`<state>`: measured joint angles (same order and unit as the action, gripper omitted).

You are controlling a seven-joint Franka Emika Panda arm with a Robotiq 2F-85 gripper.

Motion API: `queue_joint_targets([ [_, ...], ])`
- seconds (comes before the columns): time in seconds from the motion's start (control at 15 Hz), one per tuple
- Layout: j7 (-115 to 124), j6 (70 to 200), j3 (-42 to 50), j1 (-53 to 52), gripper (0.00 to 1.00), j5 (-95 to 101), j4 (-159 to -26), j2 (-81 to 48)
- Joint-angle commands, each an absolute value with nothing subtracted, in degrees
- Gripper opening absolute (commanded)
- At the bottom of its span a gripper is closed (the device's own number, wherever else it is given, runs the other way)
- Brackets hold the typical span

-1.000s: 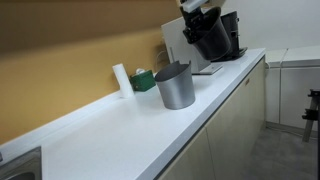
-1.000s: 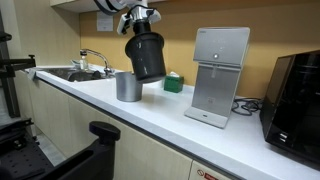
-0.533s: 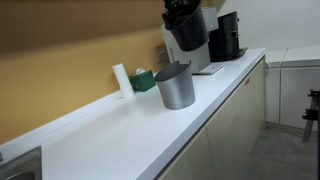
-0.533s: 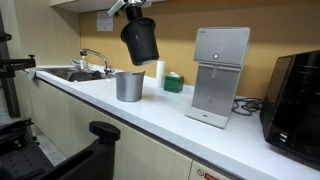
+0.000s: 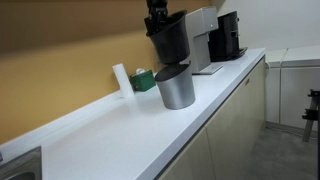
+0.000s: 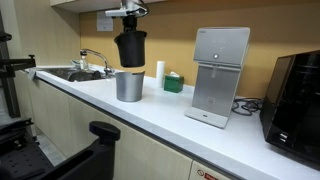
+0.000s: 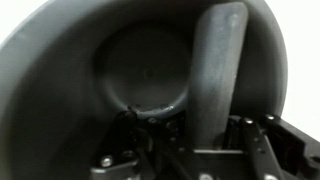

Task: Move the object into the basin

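Note:
The black pot comes down with my gripper next and is released inside the grey metal pot's opening (image 5: 174, 71). That opening lies below my gripper, under the hanging black pot.
The matte black pot (image 5: 168, 38) hangs upright in the air, held by its rim in my gripper (image 5: 158, 14). It is just above the grey metal pot (image 5: 176, 87) on the white counter. In an exterior view the black pot (image 6: 130, 48) hangs over the grey pot (image 6: 128, 85). The basin (image 6: 66, 73) with its tap (image 6: 97, 60) lies further along the counter; both show in an exterior view. The wrist view looks into the black pot's inside (image 7: 140, 70), with one finger (image 7: 217, 75) down inside its wall.
A white water dispenser (image 6: 220, 75) and a black coffee machine (image 6: 298, 95) stand on the counter. A white paper towel roll (image 5: 121, 79) and a green box (image 5: 145, 79) stand by the yellow wall. A black stand (image 6: 18, 80) is near the basin end.
My gripper has carried the black pot along the counter from near the dispenser towards the basin side, to above the grey pot. The pot has swung from tilted to upright.

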<state>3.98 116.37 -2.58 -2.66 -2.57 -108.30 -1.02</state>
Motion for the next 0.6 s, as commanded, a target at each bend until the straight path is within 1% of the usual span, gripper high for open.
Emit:
queue_joint_targets([
  [0.0, 5.4, 114.3, -3.2, -3.3, 0.0, -2.4, -104.1, -4.9],
  [0.53, 11.5, 116.5, -3.2, -4.5, 0.0, -0.5, -103.5, -8.8],
])
